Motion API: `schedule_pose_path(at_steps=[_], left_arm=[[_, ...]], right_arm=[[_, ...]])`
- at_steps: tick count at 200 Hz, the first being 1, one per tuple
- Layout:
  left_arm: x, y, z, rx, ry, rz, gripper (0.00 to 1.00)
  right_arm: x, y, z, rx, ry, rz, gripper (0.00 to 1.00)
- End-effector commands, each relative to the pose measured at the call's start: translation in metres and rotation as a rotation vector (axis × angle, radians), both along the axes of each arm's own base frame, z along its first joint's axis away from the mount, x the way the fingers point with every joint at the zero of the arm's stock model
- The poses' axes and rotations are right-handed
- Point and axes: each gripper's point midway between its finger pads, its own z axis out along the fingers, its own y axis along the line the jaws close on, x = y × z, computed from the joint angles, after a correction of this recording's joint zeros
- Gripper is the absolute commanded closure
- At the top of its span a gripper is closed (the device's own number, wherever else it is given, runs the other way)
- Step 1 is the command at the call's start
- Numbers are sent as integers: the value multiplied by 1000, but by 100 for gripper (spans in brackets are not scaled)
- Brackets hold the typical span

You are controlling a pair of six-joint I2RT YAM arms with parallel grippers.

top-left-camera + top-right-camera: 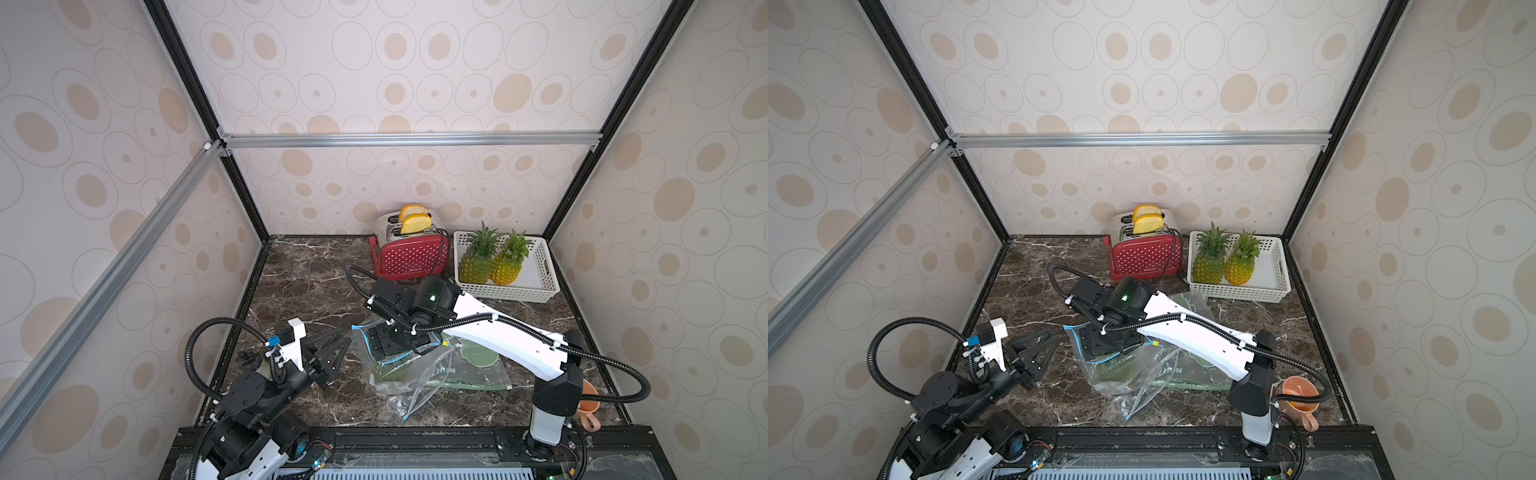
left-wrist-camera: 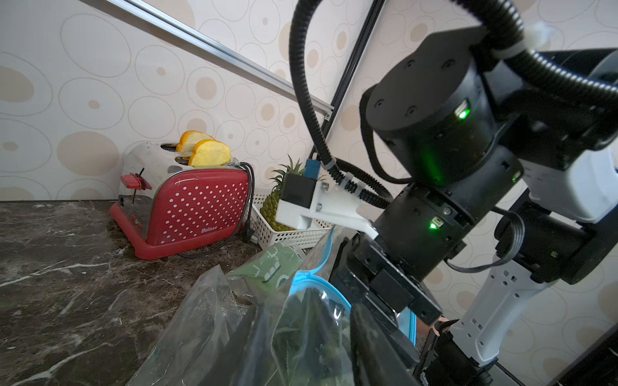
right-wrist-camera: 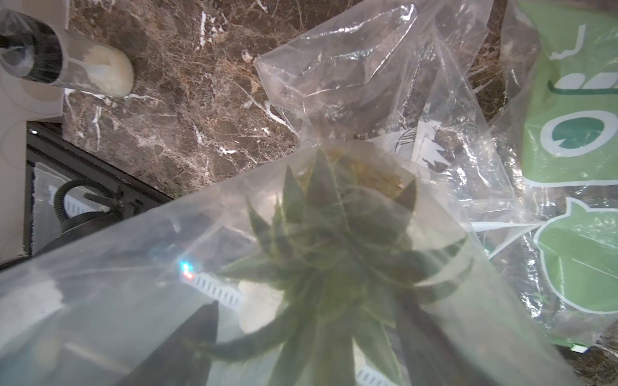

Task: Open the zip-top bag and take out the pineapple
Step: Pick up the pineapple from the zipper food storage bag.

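I should move my right gripper down deeper into the bag's opening and close it on the pineapple's top leaves, which are just below the gripper, between its open fingers.
A clear zip-top bag [image 1: 397, 374] [image 1: 1113, 374] with a blue zip rim lies mid-table, its mouth gaping toward the back left. Inside it lies the pineapple [image 3: 334, 234] [image 2: 311, 337], its green crown hazy through the film. My right gripper [image 1: 388, 345] [image 1: 1100, 343] reaches down into the bag's mouth. Its fingers stand wide open on either side of the crown leaves, not closed on them. My left gripper [image 1: 338, 357] [image 1: 1044, 357] sits just left of the bag's rim, jaws apart and holding nothing. Bag film fills much of the right wrist view.
A red toaster [image 1: 411, 257] with bread stands at the back. Beside it a white basket [image 1: 540, 291] holds two pineapples. A green printed bag [image 1: 478, 357] lies under the right arm, an empty clear bag [image 1: 405, 405] in front, an orange mug [image 1: 588, 405] front right.
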Motion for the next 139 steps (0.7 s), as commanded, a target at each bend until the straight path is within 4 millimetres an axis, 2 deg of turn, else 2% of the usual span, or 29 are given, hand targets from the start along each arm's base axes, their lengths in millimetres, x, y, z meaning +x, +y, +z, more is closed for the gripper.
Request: schedule_pose_path(at_steps=[1, 59, 82, 91, 102, 107, 125, 139], left_arm=[[0, 3, -5, -8, 11, 13, 57], [0, 0, -6, -6, 16, -2, 58], [1, -2, -9, -5, 30, -9, 58], [1, -2, -10, -4, 33, -8, 58], [2, -3, -11, -1, 40, -8, 58], [3, -3, -12, 2, 45, -7, 58], [7, -4, -16, 10, 70, -1, 57], [13, -2, -24, 12, 118, 30, 44]], right_arm=[[-3, -10, -22, -66, 17, -66, 11], [2, -14, -64, -104, 4, -110, 14], [4, -17, -76, -121, -7, -117, 24], [4, -17, -78, -119, -11, -116, 35], [7, -20, -78, -125, -27, -127, 64], [8, -22, -78, -125, -38, -129, 74], [15, -27, -68, -128, -86, -117, 92], [21, -30, -54, -117, -137, -94, 100]])
